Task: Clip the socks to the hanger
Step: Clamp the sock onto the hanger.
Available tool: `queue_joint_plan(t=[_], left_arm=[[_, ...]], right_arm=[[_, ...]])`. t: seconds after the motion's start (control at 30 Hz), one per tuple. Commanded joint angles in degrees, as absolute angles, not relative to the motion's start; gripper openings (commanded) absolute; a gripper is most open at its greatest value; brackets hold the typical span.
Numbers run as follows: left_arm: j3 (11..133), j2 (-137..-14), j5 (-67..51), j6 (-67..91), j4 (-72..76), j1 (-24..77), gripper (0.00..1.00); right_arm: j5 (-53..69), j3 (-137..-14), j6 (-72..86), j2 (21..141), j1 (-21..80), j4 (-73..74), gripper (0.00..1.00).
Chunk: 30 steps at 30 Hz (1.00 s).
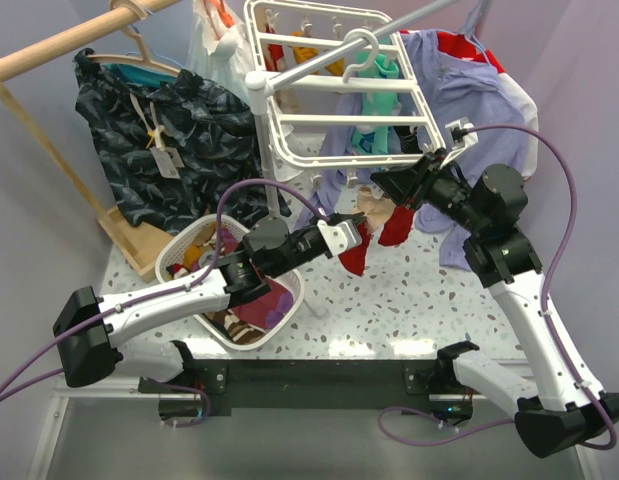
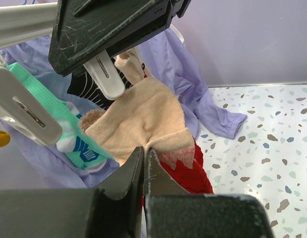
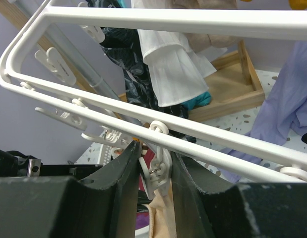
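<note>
The left gripper moves up toward the clip point(image 3: 160, 171) squeezed by my right gripper next, bringing the cuff further under, since the clip reaches only the cuff's top edge.
The white grid hanger point(image 1: 289, 120) hangs from a rail at the back. My left gripper point(image 1: 351, 232) is shut on a red sock point(image 1: 354, 258) and holds it up just below the hanger's front edge. In the left wrist view the jaws point(image 2: 145, 151) pinch its tan cuff point(image 2: 143, 114), with the red part point(image 2: 193, 171) hanging below. My right gripper point(image 1: 384, 183) is at the hanger's front bar, and a second red sock point(image 1: 396, 226) hangs under it. In the right wrist view its jaws point(image 3: 154, 148) squeeze a white clip point(image 3: 160, 171) under the frame bar point(image 3: 193, 130), with tan fabric point(image 3: 160, 218) just below the clip.
A white laundry basket point(image 1: 179, 255) with clothes stands at the left front. A wooden rack point(image 1: 49, 50) with a dark patterned garment point(image 1: 179, 130) is at the back left. Teal socks point(image 2: 69, 129) and a lilac shirt point(image 1: 469, 100) hang around the hanger.
</note>
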<state>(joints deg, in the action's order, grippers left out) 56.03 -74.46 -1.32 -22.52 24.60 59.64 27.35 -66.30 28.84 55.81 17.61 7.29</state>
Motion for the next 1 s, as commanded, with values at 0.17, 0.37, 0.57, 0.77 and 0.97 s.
queue_joint_plan(t=[0.17, 0.37, 0.57, 0.77, 0.97], left_arm=[[56.2, -72.1, -2.3, -22.0, 27.2, 59.4, 0.0], [55.5, -71.6, -2.1, -21.4, 27.7, 59.4, 0.0], [57.5, -73.6, -0.3, -22.2, 27.8, 59.4, 0.0], [59.3, -75.1, 1.3, -22.1, 28.3, 59.4, 0.0], [61.7, -75.9, 1.8, -22.1, 28.6, 59.3, 0.0]], right_arm=[[27.7, -66.0, 26.7, 55.5, 17.8, 7.8, 0.08], [28.3, -65.4, 27.6, 55.6, 17.8, 6.8, 0.08], [29.6, -66.0, 27.7, 55.5, 17.8, 7.0, 0.08], [31.1, -66.5, 27.7, 55.7, 17.9, 7.4, 0.08], [31.4, -66.4, 27.8, 55.7, 17.8, 7.2, 0.08]])
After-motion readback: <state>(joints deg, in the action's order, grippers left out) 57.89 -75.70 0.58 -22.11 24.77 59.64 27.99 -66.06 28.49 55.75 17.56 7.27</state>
